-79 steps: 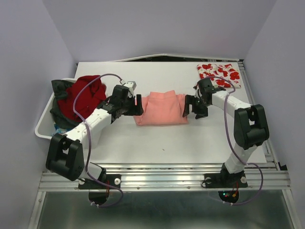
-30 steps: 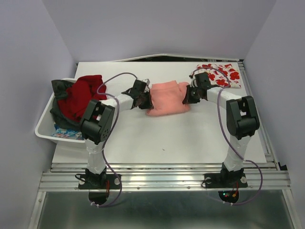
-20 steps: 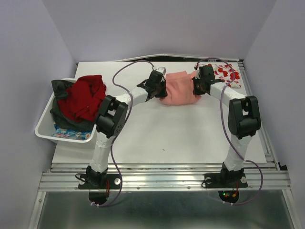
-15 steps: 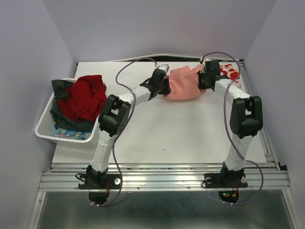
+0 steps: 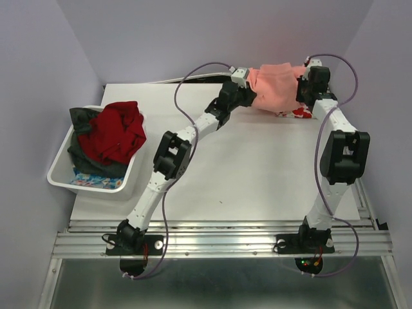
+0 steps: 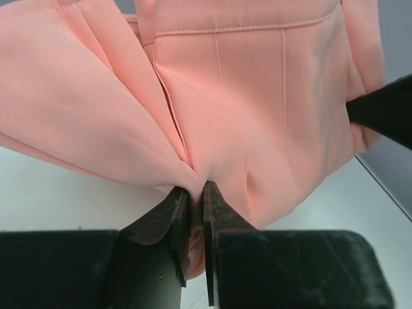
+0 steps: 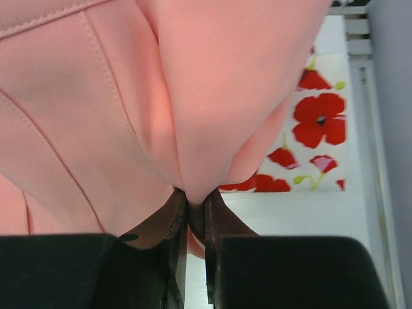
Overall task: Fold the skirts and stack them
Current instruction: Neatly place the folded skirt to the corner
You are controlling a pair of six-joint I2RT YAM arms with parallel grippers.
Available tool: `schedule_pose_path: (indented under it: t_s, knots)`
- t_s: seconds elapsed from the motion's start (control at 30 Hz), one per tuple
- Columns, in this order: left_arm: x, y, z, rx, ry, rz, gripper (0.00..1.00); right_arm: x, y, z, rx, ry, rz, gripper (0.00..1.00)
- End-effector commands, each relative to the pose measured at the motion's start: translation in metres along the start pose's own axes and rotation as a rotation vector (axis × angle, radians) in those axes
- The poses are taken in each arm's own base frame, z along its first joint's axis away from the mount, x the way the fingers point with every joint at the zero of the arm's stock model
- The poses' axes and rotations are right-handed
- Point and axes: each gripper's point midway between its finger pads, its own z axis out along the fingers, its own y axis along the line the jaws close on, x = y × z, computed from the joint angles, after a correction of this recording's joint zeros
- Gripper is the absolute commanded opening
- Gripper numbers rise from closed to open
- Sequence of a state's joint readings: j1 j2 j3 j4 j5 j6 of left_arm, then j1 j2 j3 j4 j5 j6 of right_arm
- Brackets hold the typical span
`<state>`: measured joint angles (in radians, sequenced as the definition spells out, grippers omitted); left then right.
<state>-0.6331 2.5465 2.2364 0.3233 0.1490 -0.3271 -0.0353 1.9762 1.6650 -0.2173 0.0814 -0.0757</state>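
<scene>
The robot's right gripper should next lower to the right in the top view and release the pink skirt's edge, as the flowered skirt (image 5: 304, 113) (image 7: 317, 122) lies below that gripper.
The folded salmon-pink skirt (image 5: 275, 87) hangs between both grippers above the table's far right corner. My left gripper (image 5: 248, 92) is shut on its left edge, with pink cloth (image 6: 251, 116) pinched between the black fingers (image 6: 222, 212). My right gripper (image 5: 302, 90) is shut on its right edge, the pink fold (image 7: 212, 96) caught between the fingers (image 7: 222, 215). The white skirt with red flowers (image 7: 315, 129) lies on the table under the pink one; in the top view only a strip (image 5: 293, 113) shows below it.
A white bin (image 5: 64, 168) at the table's left edge holds a red garment (image 5: 116, 132) on dark clothes. The table's raised back edge (image 5: 193, 78) and right rail (image 5: 364, 193) lie close to the held skirt.
Both arms have carried the pink skirt from the table's middle up and to the far right, so that it now hangs over the flowered skirt.
</scene>
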Motion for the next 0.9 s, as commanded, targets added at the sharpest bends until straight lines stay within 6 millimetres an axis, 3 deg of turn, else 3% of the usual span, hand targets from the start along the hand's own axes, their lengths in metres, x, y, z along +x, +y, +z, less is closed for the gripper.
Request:
schedule_pose_path:
  t_s: [0.0, 0.03, 0.07, 0.13, 0.17, 0.2, 0.23, 0.27, 0.33, 0.37, 0.4, 0.43, 0.47, 0.5, 0.53, 0.57, 0.6, 0.67, 0.7, 0.73, 0.77, 0.87]
  knots:
    - [-0.062, -0.059, 0.014, 0.154, -0.264, 0.031, 0.01, -0.066, -0.065, -0.001, 0.144, -0.206, 0.028, 0.0]
    - [-0.067, -0.062, 0.016, 0.156, -0.301, 0.027, 0.02, -0.071, -0.075, 0.0, 0.16, -0.235, 0.033, 0.01]
    - [-0.067, -0.058, 0.021, 0.132, -0.358, 0.02, 0.13, -0.071, -0.094, 0.0, 0.183, -0.244, 0.039, 0.01]
    - [-0.042, -0.055, 0.031, 0.133, -0.348, -0.001, 0.43, -0.065, -0.106, 0.012, 0.196, -0.247, 0.021, 0.01]
    - [-0.038, -0.055, 0.033, 0.135, -0.348, -0.01, 0.59, -0.059, -0.107, 0.018, 0.203, -0.238, 0.014, 0.01]
    - [-0.032, -0.053, 0.035, 0.128, -0.331, -0.013, 0.82, -0.05, -0.115, 0.024, 0.214, -0.226, -0.001, 0.01]
    - [-0.027, -0.054, 0.035, 0.134, -0.31, -0.016, 0.89, -0.027, -0.118, 0.041, 0.211, -0.197, -0.005, 0.01]
    - [-0.008, -0.055, 0.035, 0.158, -0.242, -0.017, 0.99, -0.014, -0.118, 0.048, 0.216, -0.176, -0.009, 0.0]
    - [0.004, -0.055, 0.029, 0.173, -0.178, -0.013, 0.99, 0.01, -0.112, 0.062, 0.185, -0.13, -0.02, 0.01]
    - [-0.024, -0.066, 0.016, 0.191, -0.194, -0.016, 0.99, 0.025, -0.109, 0.067, 0.176, -0.105, -0.021, 0.01]
    - [0.005, -0.058, 0.009, 0.19, -0.116, -0.029, 0.99, 0.037, -0.106, 0.074, 0.159, -0.084, -0.022, 0.01]
    - [0.005, -0.059, 0.001, 0.196, -0.1, -0.028, 0.99, 0.042, -0.104, 0.077, 0.154, -0.075, -0.013, 0.01]
    - [-0.021, -0.073, -0.014, 0.213, -0.121, -0.021, 0.99, 0.047, -0.104, 0.08, 0.154, -0.066, -0.007, 0.0]
    - [0.004, -0.066, -0.024, 0.214, -0.052, -0.025, 0.99, 0.051, -0.106, 0.084, 0.169, -0.057, 0.005, 0.01]
    - [0.006, -0.069, -0.032, 0.224, -0.03, -0.02, 0.99, 0.054, -0.106, 0.085, 0.172, -0.048, 0.006, 0.0]
    - [-0.015, -0.079, -0.047, 0.244, -0.049, -0.009, 0.99, 0.057, -0.106, 0.086, 0.171, -0.038, 0.009, 0.01]
    - [0.005, -0.07, -0.057, 0.232, 0.009, -0.014, 0.99, 0.057, -0.105, 0.088, 0.162, -0.032, 0.014, 0.01]
    - [0.0, -0.068, -0.073, 0.221, 0.038, -0.028, 0.99, 0.06, -0.102, 0.087, 0.152, -0.004, 0.03, 0.01]
    - [0.013, -0.061, -0.08, 0.21, 0.079, -0.04, 0.99, 0.052, -0.1, 0.087, 0.137, -0.015, 0.032, 0.01]
    - [0.009, -0.055, -0.088, 0.194, 0.092, -0.048, 0.99, 0.054, -0.099, 0.086, 0.128, 0.007, 0.038, 0.01]
    - [0.02, -0.047, -0.093, 0.177, 0.125, -0.053, 0.99, 0.052, -0.099, 0.085, 0.131, 0.013, 0.042, 0.01]
    - [0.025, -0.033, -0.109, 0.135, 0.192, -0.06, 0.99, 0.043, -0.112, 0.087, 0.191, 0.029, 0.032, 0.02]
